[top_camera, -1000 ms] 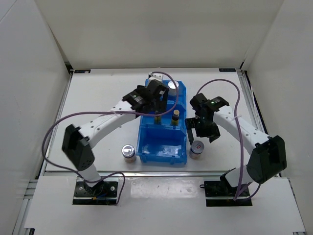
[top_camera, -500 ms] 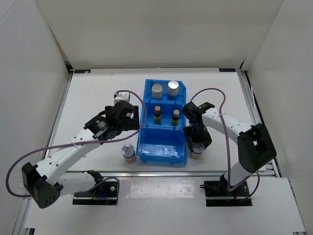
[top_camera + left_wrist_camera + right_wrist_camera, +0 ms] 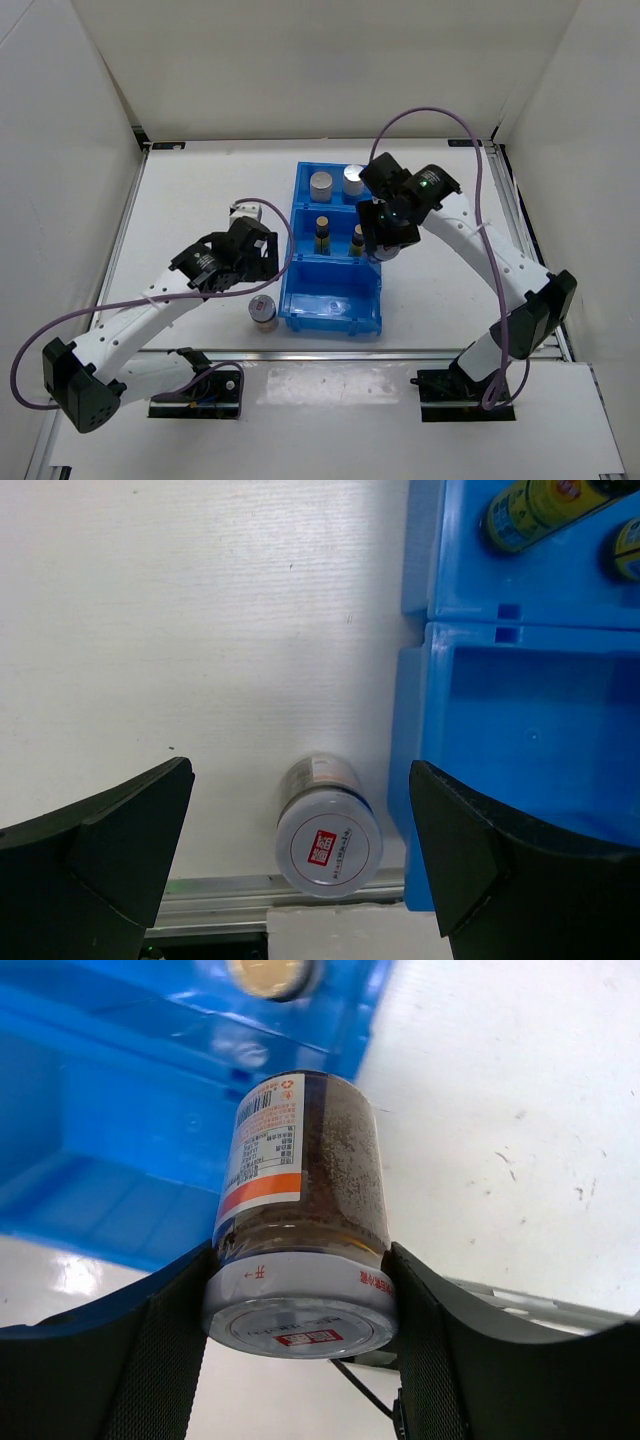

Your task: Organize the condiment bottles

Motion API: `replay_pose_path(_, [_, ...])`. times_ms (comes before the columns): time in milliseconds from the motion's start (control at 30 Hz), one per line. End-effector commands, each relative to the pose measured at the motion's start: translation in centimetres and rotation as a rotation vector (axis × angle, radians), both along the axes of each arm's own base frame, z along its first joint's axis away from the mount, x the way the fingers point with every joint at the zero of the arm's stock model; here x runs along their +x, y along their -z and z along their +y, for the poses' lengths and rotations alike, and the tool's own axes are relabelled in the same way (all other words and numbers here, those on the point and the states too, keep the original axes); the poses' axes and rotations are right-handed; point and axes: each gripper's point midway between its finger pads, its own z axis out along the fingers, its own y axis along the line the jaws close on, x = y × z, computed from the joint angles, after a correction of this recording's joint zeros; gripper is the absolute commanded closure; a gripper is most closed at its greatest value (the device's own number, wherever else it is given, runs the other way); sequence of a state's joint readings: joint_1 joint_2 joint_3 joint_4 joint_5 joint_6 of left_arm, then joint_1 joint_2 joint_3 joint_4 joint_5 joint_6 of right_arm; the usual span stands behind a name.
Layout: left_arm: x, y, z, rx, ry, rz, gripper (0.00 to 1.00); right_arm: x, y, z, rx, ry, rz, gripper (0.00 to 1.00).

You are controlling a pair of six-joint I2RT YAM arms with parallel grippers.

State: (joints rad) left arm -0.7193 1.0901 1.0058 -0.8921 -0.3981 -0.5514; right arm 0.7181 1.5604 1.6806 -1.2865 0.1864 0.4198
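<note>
I will next carry the jar back with my right gripper over the open bottom of the bin's empty front section (image 3: 354, 300) (image 3: 180, 1180), which is back and below. Then I will lower the jar and release it.
My right gripper (image 3: 300, 1310) is shut on a squat silver-lidded jar (image 3: 300, 1210) of brown spice, held off the table. In the top view this gripper (image 3: 385, 240) hangs over the right edge of the blue bin (image 3: 292, 300). A second silver-lidded jar (image 3: 263, 310) stands on the table just left of the bin. My left gripper (image 3: 300, 770) hovers open above that jar (image 3: 328, 840), its fingers well apart on either side. Two slim dark bottles (image 3: 322, 232) stand in the bin's middle compartment. Two silver-capped bottles (image 3: 321, 186) stand in its back compartment.
The bin's front compartment (image 3: 530, 730) holds nothing. The table's metal front rail (image 3: 280, 890) runs just beyond the left jar. White walls close in the table on three sides.
My right gripper closed on the jar right of the bin and lifted it up toward the bin's middle. My left arm drew back from the bin's back compartment to above the left jar.
</note>
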Motion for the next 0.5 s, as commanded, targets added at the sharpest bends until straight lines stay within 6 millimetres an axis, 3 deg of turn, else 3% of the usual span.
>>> replay_pose_path(0, [-1.1, 0.6, 0.6, -0.013, -0.002, 0.03, 0.0, -4.4, -0.1, -1.6, -0.109, -0.043, 0.144, 0.98])
replay_pose_path(167, [-2.2, 1.5, 0.4, -0.051, 0.004, 0.079, 0.0, -5.2, 1.2, 0.4, -0.125, -0.124, 0.16, 0.98])
replay_pose_path(333, [-3.0, 2.2, 0.7, -0.073, -0.02, 0.099, 0.0, -5.7, 4.1, 1.7, -0.142, -0.165, 0.223, 0.98])
replay_pose_path(467, [-3.3, 2.6, 0.5, -0.084, -0.018, 0.118, 0.0, -5.6, 7.4, 2.1, -0.188, -0.185, 0.278, 0.89])
